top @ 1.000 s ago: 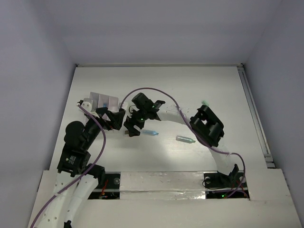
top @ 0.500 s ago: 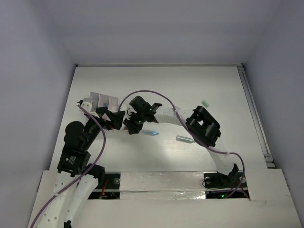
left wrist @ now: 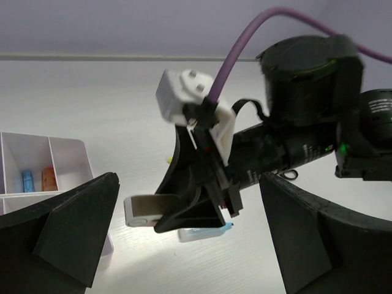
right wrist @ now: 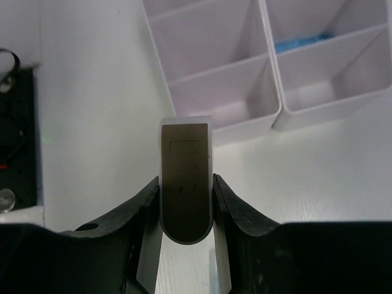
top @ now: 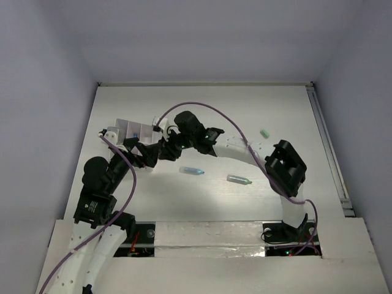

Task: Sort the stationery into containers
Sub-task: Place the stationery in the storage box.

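I will next swing my right gripper outward, turning it, over the closest end section of the box's far row [right wrist: 334,76]. That section is empty, so I will let go of the block [right wrist: 186,184] there.
My right gripper [right wrist: 186,202] is shut on the tan-grey block [right wrist: 186,184] and holds it above the table, just short of the white six-compartment box [right wrist: 220,79]. A blue piece [right wrist: 306,41] lies in one compartment. In the top view the right gripper [top: 161,149] sits by the box [top: 131,130], close to my left gripper [top: 142,154]. The left gripper [left wrist: 187,248] is open and empty and faces the held block [left wrist: 147,208]. A blue capsule [top: 192,170] and a teal capsule [top: 239,179] lie on the table. The scissors and pens are not clearly in view.
A small green piece [top: 264,132] lies at the right of the table. In the left wrist view the box [left wrist: 67,156] holds a blue piece [left wrist: 27,180] and an orange piece [left wrist: 49,179]. The right arm's purple cable [top: 202,110] arcs above the right arm.
My right gripper has moved mainly up with the block, and only a little sideways. Its elbow has swung right. The left arm has stayed still.
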You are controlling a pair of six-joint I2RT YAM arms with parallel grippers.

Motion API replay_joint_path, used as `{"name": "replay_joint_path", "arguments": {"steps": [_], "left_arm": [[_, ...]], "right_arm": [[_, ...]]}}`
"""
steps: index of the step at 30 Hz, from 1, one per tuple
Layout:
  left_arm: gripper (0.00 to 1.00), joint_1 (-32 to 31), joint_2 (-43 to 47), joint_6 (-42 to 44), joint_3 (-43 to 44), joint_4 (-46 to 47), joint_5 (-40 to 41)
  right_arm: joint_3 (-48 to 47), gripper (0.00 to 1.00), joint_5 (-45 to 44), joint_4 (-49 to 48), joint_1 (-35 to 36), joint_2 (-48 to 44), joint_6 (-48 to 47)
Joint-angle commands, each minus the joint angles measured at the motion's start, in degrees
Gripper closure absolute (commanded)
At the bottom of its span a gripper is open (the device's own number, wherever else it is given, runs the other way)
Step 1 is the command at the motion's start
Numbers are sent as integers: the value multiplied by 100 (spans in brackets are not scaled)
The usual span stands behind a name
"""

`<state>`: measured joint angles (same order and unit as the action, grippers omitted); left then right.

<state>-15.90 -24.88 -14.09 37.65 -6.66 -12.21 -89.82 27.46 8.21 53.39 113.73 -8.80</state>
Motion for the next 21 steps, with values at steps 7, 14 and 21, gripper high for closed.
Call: {"name": "replay_joint_path", "arguments": {"steps": [7,14,21], "left_arm": [[1,43,71,-6,225,279,-54],[1,43,80,-15,225,288,-71],[1,43,80,-15,225,296,-80]], "right_arm": [[-720,84,-381,-1567,-56,192,1510],[-1503,84,-1496,-1901,-109,842,2627],[-1661,84,-2403,-2350,-162,1352,3603]]}}
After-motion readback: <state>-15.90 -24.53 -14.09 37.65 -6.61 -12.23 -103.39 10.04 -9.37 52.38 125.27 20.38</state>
